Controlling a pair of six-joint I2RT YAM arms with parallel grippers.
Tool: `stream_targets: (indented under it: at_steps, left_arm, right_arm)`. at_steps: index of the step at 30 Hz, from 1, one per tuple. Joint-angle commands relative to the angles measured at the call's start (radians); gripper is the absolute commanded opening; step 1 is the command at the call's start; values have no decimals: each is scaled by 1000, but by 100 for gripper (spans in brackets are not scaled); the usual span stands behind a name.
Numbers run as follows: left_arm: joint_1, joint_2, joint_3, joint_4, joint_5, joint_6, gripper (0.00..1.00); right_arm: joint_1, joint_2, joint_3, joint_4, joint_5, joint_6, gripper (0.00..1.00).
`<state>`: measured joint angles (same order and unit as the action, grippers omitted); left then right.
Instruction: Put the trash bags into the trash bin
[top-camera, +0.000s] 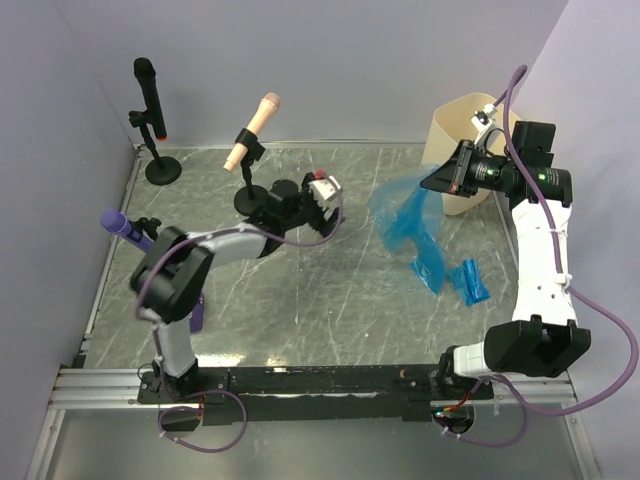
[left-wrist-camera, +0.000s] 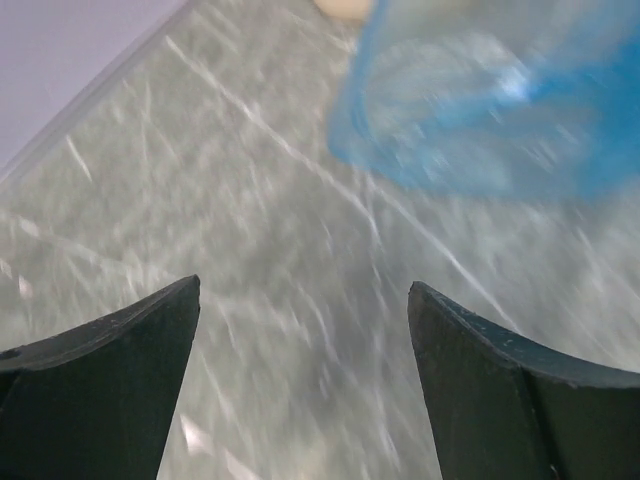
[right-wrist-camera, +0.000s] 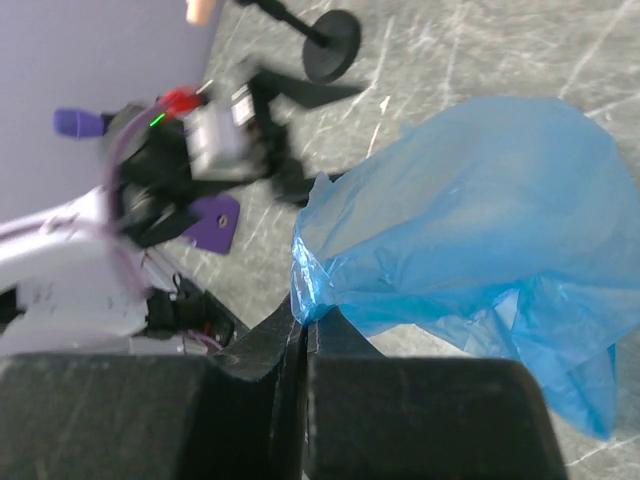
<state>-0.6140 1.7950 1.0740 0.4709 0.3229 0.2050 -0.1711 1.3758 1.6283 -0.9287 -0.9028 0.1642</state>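
The bag hangs from my right gripper alone, its opposite corner free. The left gripper moves across onto that loose corner (left-wrist-camera: 347, 142) next.
A blue trash bag (top-camera: 405, 215) hangs over the table with its upper edge pinched in my right gripper (top-camera: 437, 181), which is shut on it just left of the cream trash bin (top-camera: 462, 125). In the right wrist view the shut gripper (right-wrist-camera: 305, 322) clamps the bag (right-wrist-camera: 470, 230) at its corner. A second, folded blue bag (top-camera: 468, 282) lies flat on the table below. My left gripper (top-camera: 332, 215) stands open and empty left of the hanging bag. Its wrist view shows the gripper (left-wrist-camera: 300, 305) spread over bare table, with the bag (left-wrist-camera: 500, 110) ahead.
Three microphones on stands occupy the left side: a black one (top-camera: 150, 100) at the back corner, a peach one (top-camera: 255, 125) behind my left gripper, and a purple one (top-camera: 125, 225) by the left arm. Grey walls close the back and both sides.
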Motion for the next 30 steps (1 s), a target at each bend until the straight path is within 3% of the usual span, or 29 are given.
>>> stream_targets:
  at_steps: [1, 8, 13, 18, 19, 23, 25, 26, 30]
  left_arm:
    - [-10, 150, 209, 190, -48, 17, 89]
    - [-10, 323, 428, 150, 204, 5, 88]
    - [-10, 323, 417, 68, 372, 5, 85]
    - [-16, 358, 406, 37, 432, 46, 83]
    - [-20, 381, 429, 11, 452, 54, 78]
    - [-12, 445, 572, -115, 496, -38, 30]
    - [13, 413, 583, -162, 473, -111, 5]
    - [34, 382, 566, -179, 449, -157, 1]
    - [103, 219, 497, -288, 315, -370, 1]
  right_arm:
    - [31, -55, 51, -48, -36, -69, 0]
    - [45, -106, 36, -96, -31, -94, 0]
    - [45, -110, 42, -105, -2, -98, 0]
    - [45, -107, 61, -143, -8, -113, 0]
    - [45, -107, 71, -157, -5, -126, 0]
    - [45, -116, 70, -205, 68, -201, 0]
    - [45, -112, 50, -214, 195, -230, 0]
    - [45, -107, 35, -211, 261, -245, 0]
    - [47, -58, -10, -181, 432, -327, 0]
